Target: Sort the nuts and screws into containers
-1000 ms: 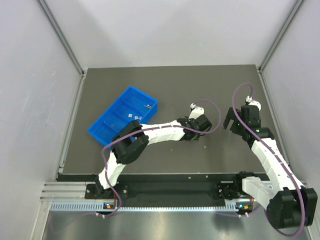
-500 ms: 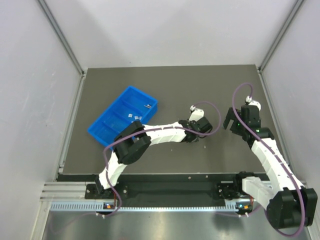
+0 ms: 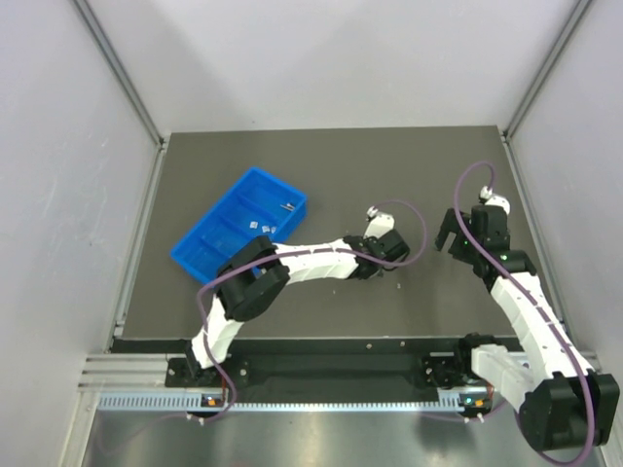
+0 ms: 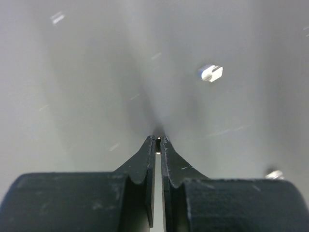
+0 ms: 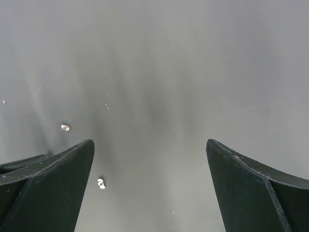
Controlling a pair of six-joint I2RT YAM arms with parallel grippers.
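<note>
The speck between my fingers goes up and to the left in the top view with my left gripper next, over the blue tray's near end (image 3: 201,260) for release.
The blue tray of containers (image 3: 209,243) lies at the table's left, with a screw (image 3: 287,206) in its far compartment and nuts (image 3: 259,225) in the one beside it. My left gripper (image 3: 382,265) reaches to mid-table, tips down on the surface. In its wrist view the left gripper (image 4: 158,141) is shut, with a tiny nut-sized silver speck pinched at the very tips. Loose nuts (image 4: 210,73) (image 4: 274,174) lie beyond and to the right of it. My right gripper (image 3: 456,238) (image 5: 149,142) hangs open above the table, nothing between its fingers. Two nuts (image 5: 65,127) (image 5: 100,183) lie by its left finger.
Grey walls and metal frame posts (image 3: 122,73) enclose the dark table (image 3: 331,165). The left arm's purple cable (image 3: 414,219) loops above its wrist, close to the right gripper.
My left gripper has closed from partly open to shut, and its wrist has shifted slightly left. The right arm has stayed still and open.
</note>
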